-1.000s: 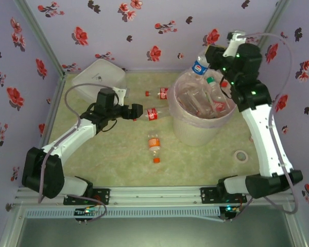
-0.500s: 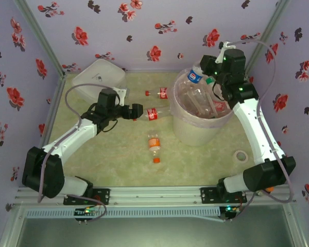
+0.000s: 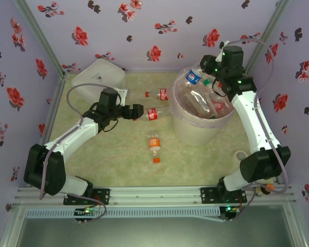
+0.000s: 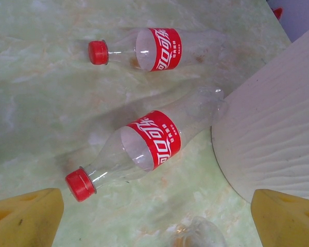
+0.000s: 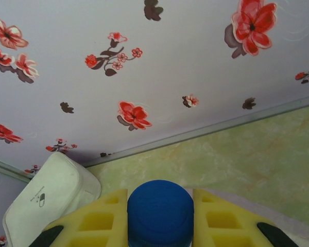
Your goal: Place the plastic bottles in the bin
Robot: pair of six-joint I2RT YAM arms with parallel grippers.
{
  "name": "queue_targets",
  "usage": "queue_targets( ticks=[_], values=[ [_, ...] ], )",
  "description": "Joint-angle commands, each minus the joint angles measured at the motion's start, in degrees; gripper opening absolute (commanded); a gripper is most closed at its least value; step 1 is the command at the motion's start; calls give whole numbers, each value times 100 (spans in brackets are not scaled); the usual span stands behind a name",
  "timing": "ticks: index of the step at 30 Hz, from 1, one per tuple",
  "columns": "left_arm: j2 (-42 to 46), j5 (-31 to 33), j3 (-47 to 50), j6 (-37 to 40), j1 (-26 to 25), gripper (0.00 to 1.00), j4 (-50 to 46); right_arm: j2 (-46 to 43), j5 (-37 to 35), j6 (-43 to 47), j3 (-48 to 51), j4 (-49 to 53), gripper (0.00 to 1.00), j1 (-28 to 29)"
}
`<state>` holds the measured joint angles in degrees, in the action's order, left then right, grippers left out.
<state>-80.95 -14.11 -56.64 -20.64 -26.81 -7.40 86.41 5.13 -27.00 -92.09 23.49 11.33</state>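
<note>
I should lift my right gripper, then move it back and down to release the blue-capped bottle.
The bin (image 3: 195, 131), a pale bucket with a pinkish liner, holds several clear bottles. My right gripper (image 3: 210, 68) hangs over its far rim, shut on a blue-capped, blue-labelled bottle (image 3: 194, 77). Its blue cap (image 5: 160, 212) sits between the yellow fingers (image 5: 95, 221). On the table lie two red-labelled bottles, one (image 3: 153, 114) (image 4: 144, 146) lying against the bin wall (image 4: 278, 128), the other (image 3: 158, 93) (image 4: 154, 49) farther back. An orange-labelled bottle (image 3: 154, 145) lies nearer me. My left gripper (image 3: 139, 111) (image 4: 157, 226) stands open just short of the nearer red cap (image 4: 80, 184).
A white rounded square case (image 3: 99, 78) (image 5: 51, 200) sits in the back left corner. A small tape ring (image 3: 240, 156) lies right of the bin. Flowered walls close in the back and sides.
The right arm has swung the blue-capped bottle left and down from above the bin's far rim towards its opening. The left arm has stayed put.
</note>
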Motion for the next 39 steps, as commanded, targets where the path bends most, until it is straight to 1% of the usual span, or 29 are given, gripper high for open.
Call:
queue_targets(
  ticks=[1, 4, 8, 9, 15, 17, 19, 23, 26, 28, 34, 36, 39],
  values=[
    [-77, -5, -171, 87, -39, 94, -7, 288, 387, -46, 889, 1372, 0, 7],
    [-119, -25, -220, 122, -37, 94, -77, 210, 992, -360, 1139, 973, 0, -179],
    [-110, -29, -224, 140, -36, 94, -86, 55, 1609, -609, 1005, 721, 0, -469],
    [-108, -24, -216, 135, -36, 94, -75, -15, 1658, -601, 912, 735, 0, -529],
    [-111, -28, -215, 165, -35, 94, -72, -639, 1181, 104, 71, 1056, 0, -571],
    [-122, -28, -216, 166, -35, 94, -78, -799, 744, 448, -258, 1416, 0, -565],
    [-122, -22, -216, 166, -31, 94, -66, -852, 292, 846, -667, 1981, 0, -566],
    [-158, -27, -241, 140, -33, 94, -68, -865, -109, 1338, -1184, 2837, 0, -563],
    [-201, -29, -268, 113, -36, 94, -77, -974, -315, 1507, -1280, 3016, 0, -559],
    [-235, -43, -299, 96, -36, 94, -71, -1038, -92, 1516, -1216, 2837, 0, -563],
    [-290, -86, -391, 8, -35, 94, -85, -822, 1268, 1170, -1153, 1985, 0, -554],
    [-273, -91, -391, -16, -41, 94, -95, -663, 1577, 996, -1141, 1729, 0, -525],
    [-254, -79, -374, -27, -35, 94, -108, -366, 1638, 949, -1166, 1616, 0, -389]
  ],
)
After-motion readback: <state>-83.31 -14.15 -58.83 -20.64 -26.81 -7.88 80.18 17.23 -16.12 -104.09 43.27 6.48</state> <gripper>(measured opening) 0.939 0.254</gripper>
